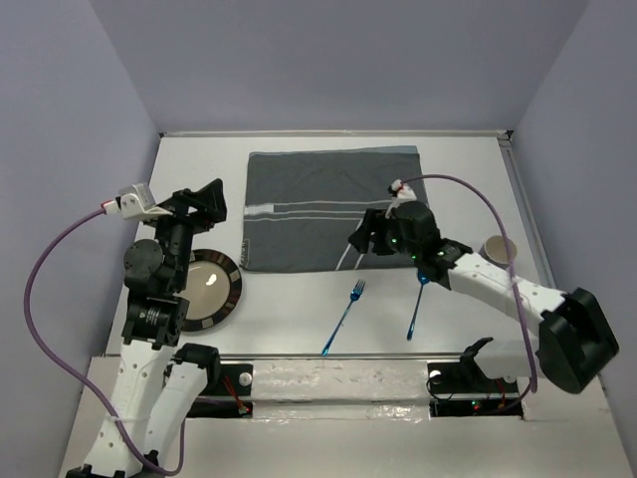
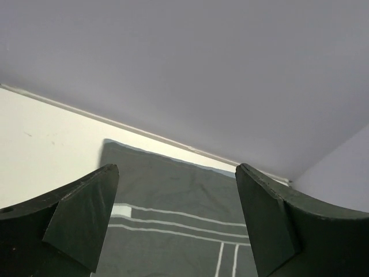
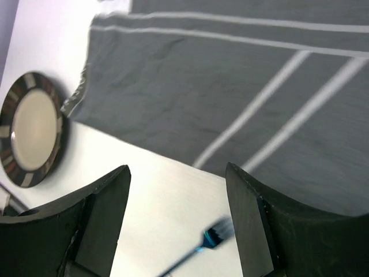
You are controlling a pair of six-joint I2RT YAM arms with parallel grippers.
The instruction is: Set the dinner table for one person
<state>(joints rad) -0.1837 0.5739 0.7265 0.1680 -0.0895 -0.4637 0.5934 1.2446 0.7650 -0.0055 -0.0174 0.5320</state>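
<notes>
The plate lies below and to the left in the top view. So my right gripper sweeps across and down onto the plate's uncovered rim by the mat [image 1: 235, 283] [image 3: 57, 128] next.
The white dinner table [image 1: 199, 159] carries a dark grey placemat [image 1: 309, 214] with pale stripes at the back middle. A plate [image 1: 207, 289] with a dark striped rim and cream centre lies left of the mat, under my left arm. A blue fork [image 1: 343, 317] and a second blue utensil [image 1: 415, 309] lie in front of the mat. My left gripper [image 1: 204, 199] is open and empty beside the mat's left edge. My right gripper [image 1: 363, 237] is open and empty over the mat's front edge. The right wrist view shows the fork [image 3: 213, 236] between the fingers and the plate [image 3: 31, 130] at left.
A paper cup [image 1: 500, 249] stands at the right, beside my right arm. Purple walls close in the table at the back and sides. A raised strip runs along the near edge by the arm bases. The left wrist view shows the mat [image 2: 173, 219] ahead.
</notes>
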